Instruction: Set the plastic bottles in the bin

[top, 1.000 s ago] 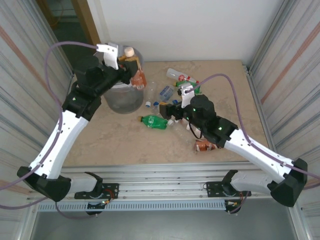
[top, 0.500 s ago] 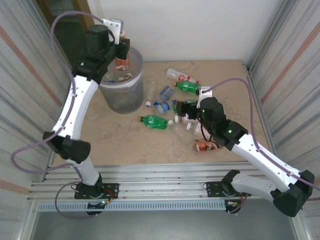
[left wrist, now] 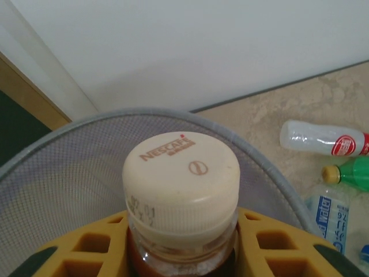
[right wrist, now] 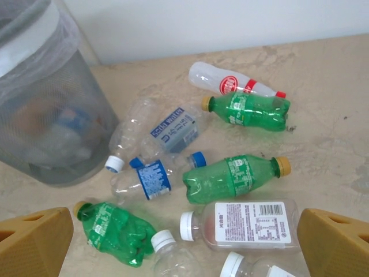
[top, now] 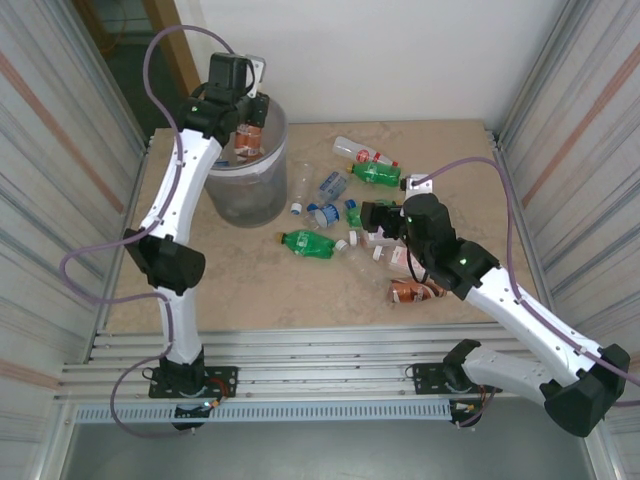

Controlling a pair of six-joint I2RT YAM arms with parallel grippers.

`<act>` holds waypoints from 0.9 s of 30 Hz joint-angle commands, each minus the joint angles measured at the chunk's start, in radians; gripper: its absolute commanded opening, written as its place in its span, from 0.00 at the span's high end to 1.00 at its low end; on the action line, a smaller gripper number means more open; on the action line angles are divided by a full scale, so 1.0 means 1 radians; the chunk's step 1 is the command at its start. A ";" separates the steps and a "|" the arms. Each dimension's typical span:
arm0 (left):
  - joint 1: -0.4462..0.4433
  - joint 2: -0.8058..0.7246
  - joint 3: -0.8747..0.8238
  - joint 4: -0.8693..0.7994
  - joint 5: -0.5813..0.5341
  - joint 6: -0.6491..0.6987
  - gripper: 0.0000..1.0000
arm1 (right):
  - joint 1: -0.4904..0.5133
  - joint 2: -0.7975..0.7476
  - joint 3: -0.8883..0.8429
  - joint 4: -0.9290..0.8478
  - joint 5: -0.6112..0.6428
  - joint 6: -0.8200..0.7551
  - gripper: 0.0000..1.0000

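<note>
The opening of the bin is below my left gripper, so I will move my left gripper down past the bin's grey rim (left wrist: 262, 158) and release the brownish bottle inside.
My left gripper (top: 247, 122) hangs over the bin (top: 243, 180), shut on a brownish bottle (left wrist: 181, 173) with a cream cap. Its yellow fingers (left wrist: 275, 242) clamp the bottle's neck, and the bin's grey rim (left wrist: 262, 158) curves beneath. My right gripper (top: 376, 220) stands open above the pile of plastic bottles, with nothing between its fingers (right wrist: 34, 242). Below it lie a white-labelled clear bottle (right wrist: 248, 225), a green bottle (right wrist: 236, 176) and a crushed green one (right wrist: 115, 234). The bin (right wrist: 46, 115) stands to the left with bottles inside.
More bottles lie beyond: two clear ones with blue labels (right wrist: 144, 179), a green one (right wrist: 248, 109) and a red-labelled clear one (right wrist: 230, 83). A brown crushed bottle (top: 410, 292) lies by the right arm. Corrugated walls close both sides. Bare table lies in front.
The left arm has lowered the brownish bottle over the bin's opening. The right gripper has drifted a little to the right over the pile, still open.
</note>
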 commanded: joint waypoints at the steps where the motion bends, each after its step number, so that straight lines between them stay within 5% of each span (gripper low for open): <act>1: 0.003 -0.007 -0.021 -0.018 0.003 -0.013 0.92 | -0.012 -0.017 0.010 -0.024 0.006 0.037 0.02; 15: 0.023 0.083 -0.039 -0.057 0.051 -0.066 0.81 | -0.023 -0.009 0.022 -0.054 0.014 0.050 0.02; 22: 0.031 0.104 -0.038 -0.068 0.105 -0.082 0.51 | -0.043 0.007 0.038 -0.115 0.035 0.073 0.02; 27: 0.032 0.090 -0.038 -0.071 0.117 -0.087 0.41 | -0.083 0.019 0.029 -0.129 -0.010 0.106 0.02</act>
